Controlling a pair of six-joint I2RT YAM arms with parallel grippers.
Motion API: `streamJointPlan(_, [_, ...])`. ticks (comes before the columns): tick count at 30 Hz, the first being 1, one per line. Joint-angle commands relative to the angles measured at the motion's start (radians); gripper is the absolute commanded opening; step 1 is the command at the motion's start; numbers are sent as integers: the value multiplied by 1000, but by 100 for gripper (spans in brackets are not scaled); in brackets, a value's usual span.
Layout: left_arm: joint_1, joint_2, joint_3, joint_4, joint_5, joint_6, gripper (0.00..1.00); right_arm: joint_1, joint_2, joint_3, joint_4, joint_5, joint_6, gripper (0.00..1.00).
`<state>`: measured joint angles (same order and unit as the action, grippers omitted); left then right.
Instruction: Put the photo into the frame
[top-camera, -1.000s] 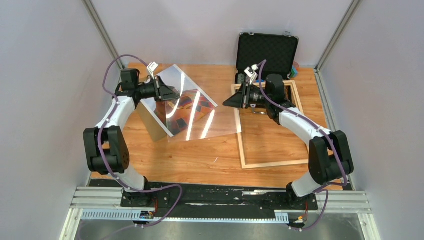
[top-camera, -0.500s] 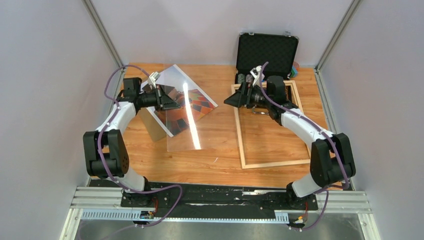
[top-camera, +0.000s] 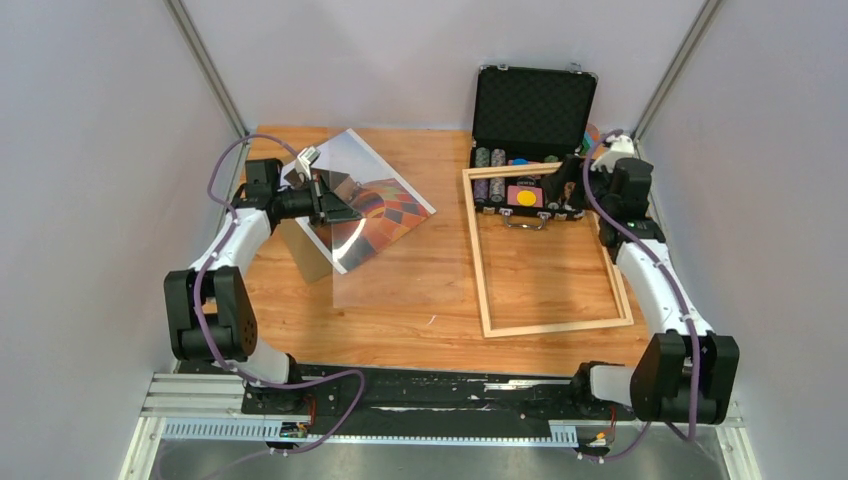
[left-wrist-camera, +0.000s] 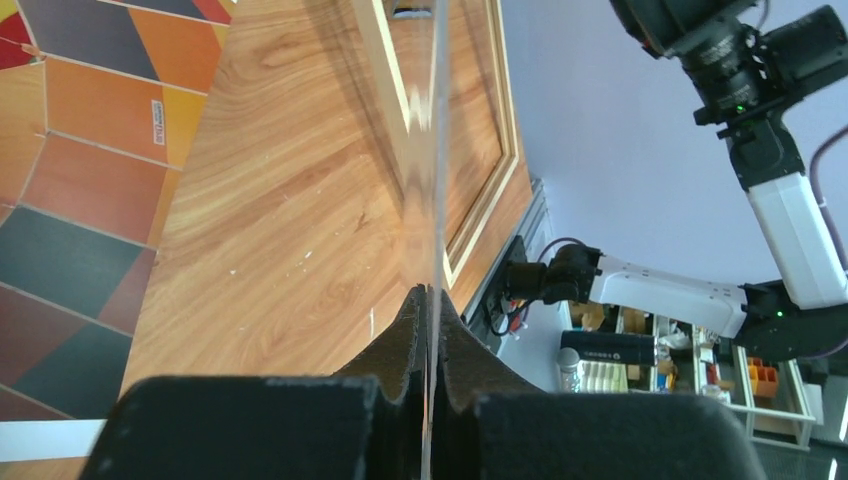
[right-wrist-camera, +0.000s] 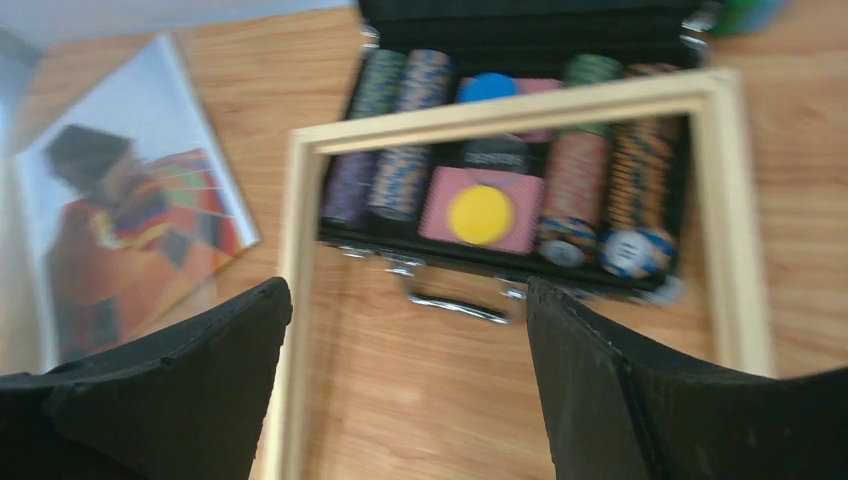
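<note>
The robot's right gripper will move sideways, back and down onto the frame's wall-side bar (top-camera: 606, 252) (right-wrist-camera: 745, 335), because the bar is below the gripper's fingers and to their right in the wrist view.
The photo (top-camera: 378, 205) lies picture side up at the back left of the table, and shows too in the left wrist view (left-wrist-camera: 70, 150) and the right wrist view (right-wrist-camera: 130, 230). My left gripper (top-camera: 338, 205) is shut on a clear pane (top-camera: 365, 282). Edge-on, the pane (left-wrist-camera: 436, 150) rises from between the pressed fingers and tilts steeply over the photo. On the right lies the light-wood frame (top-camera: 483, 270), its far rail resting on the chip case. My right gripper (top-camera: 556, 186) hovers open over that far rail (right-wrist-camera: 500, 110) with nothing between its fingers (right-wrist-camera: 590, 370).
An open black chip case (top-camera: 533, 105) with stacked chips stands at the back right, under the frame's far end. A brown backing board (top-camera: 305, 252) lies beneath the photo's left side. Grey walls close in both sides.
My right gripper opened, let go of the pane's right edge and drew back to the right. The pane swung left and steeper in the left gripper.
</note>
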<state>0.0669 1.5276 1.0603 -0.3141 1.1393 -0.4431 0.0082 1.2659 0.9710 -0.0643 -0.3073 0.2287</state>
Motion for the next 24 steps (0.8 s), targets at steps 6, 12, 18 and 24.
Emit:
streamJointPlan(6, [-4, -90, 15, -7, 80, -2, 0, -265, 44, -31, -158, 107, -221, 84])
streamJointPlan(12, [-4, -139, 38, -25, 88, -8, 0, -292, 137, -17, -190, 132, -315, 82])
streamJointPlan(18, [-4, -179, 62, -60, 101, -8, 0, -319, 246, -9, -196, 139, -360, 80])
streamJointPlan(24, [-4, -201, 82, -62, 107, -30, 0, -332, 355, -2, -191, 142, -381, 74])
